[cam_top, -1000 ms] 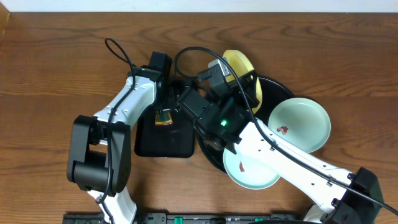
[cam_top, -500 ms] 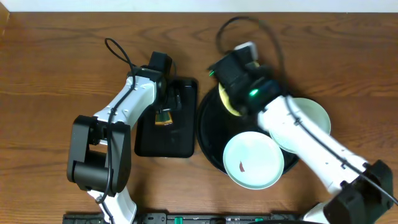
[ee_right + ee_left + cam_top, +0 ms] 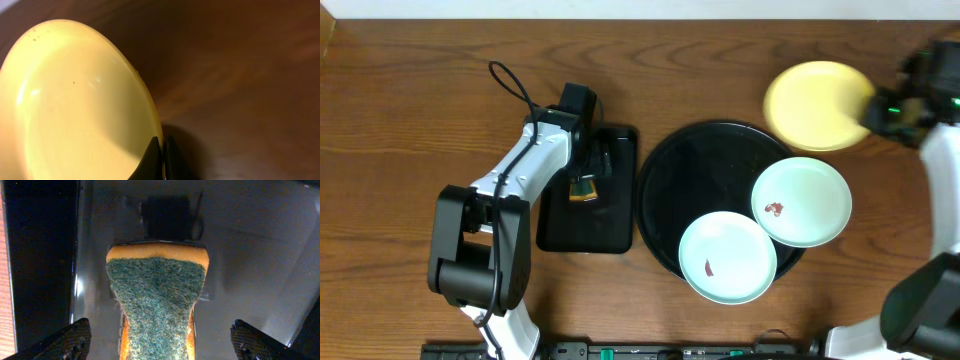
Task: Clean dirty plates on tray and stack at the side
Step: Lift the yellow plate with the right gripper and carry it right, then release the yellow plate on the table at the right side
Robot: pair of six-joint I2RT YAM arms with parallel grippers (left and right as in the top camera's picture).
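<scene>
Bare wood lies below my right gripper and nearer my base. Next I will pull the yellow plate away from the tray, back and down to release it there.
The round black tray [image 3: 692, 185] carries two mint-white plates, one at its right [image 3: 802, 200] and one at its front [image 3: 727, 257], each with a small reddish smear. The pale yellow plate [image 3: 818, 105] hangs past the tray's back right rim, over the wood. My right gripper [image 3: 873, 112] is shut on its right edge. In the right wrist view the fingers [image 3: 162, 155] pinch the yellow plate's rim [image 3: 75, 100]. My left gripper [image 3: 160, 342] stands wide open over a green and orange sponge [image 3: 157, 295], its fingers clear of both sides.
The sponge [image 3: 583, 188] lies in a small rectangular black tray [image 3: 585, 225] left of the round one, under the left arm. Brown wooden table [image 3: 410, 120] surrounds everything. The right arm's body runs down the right edge of the overhead view.
My right arm has swung from over the round tray's left side out to the far right, carrying the yellow plate with it. The left arm and both mint plates have stayed put.
</scene>
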